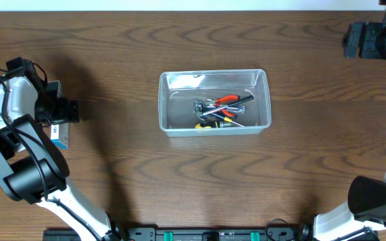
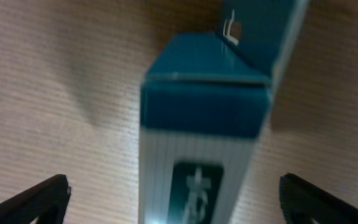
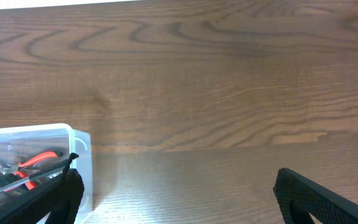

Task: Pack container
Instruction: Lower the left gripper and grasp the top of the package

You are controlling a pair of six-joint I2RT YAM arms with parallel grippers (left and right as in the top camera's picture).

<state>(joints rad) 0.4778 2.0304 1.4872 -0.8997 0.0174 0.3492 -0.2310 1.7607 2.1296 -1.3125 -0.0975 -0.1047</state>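
Note:
I should next close my left gripper's open fingers on the long sides of the small blue-and-white box between them.
The clear plastic container (image 1: 214,102) stands in the middle of the table and holds several hand tools (image 1: 221,110), among them red-handled pliers and a yellow-handled tool. Its corner also shows in the right wrist view (image 3: 79,140). A small blue-and-white box (image 1: 59,134) lies at the far left. My left gripper (image 2: 176,202) is open, its fingers on either side of the box (image 2: 197,137) and apart from it. My right gripper (image 3: 179,199) is open and empty over bare wood, to the right of the container; in the overhead view it sits at the far right corner (image 1: 370,40).
The wooden table (image 1: 193,181) stretches around the container. The arms' bases stand at the front edge, left (image 1: 25,174) and right (image 1: 374,201).

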